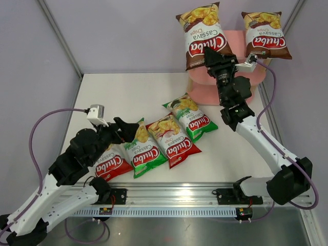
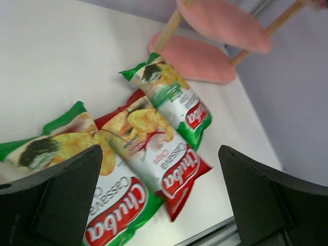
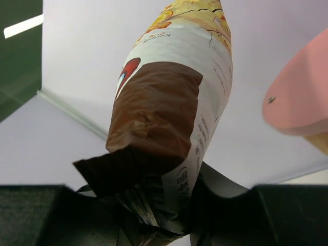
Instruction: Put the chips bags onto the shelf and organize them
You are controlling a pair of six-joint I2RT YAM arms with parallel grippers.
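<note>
My right gripper will move outward and down toward the brown bag on the top board, because the pink space beside that bag is empty.
My right gripper (image 1: 211,55) is shut on the bottom seal of a brown chips bag (image 1: 203,35) and holds it upright in the air just left of the pink shelf (image 1: 233,38); the bag fills the right wrist view (image 3: 169,113). A second brown bag (image 1: 265,35) stands on the shelf's top board. On the table lie a green bag (image 1: 190,117), a red bag (image 1: 171,139), a green bag (image 1: 145,150) and a red bag (image 1: 110,165). My left gripper (image 1: 123,130) is open above the left green bag (image 2: 110,205), empty.
The shelf's lower boards (image 2: 200,59) and wooden posts (image 2: 169,29) stand at the table's back right. Purple walls close in the back and sides. A metal rail (image 1: 174,197) runs along the near edge.
</note>
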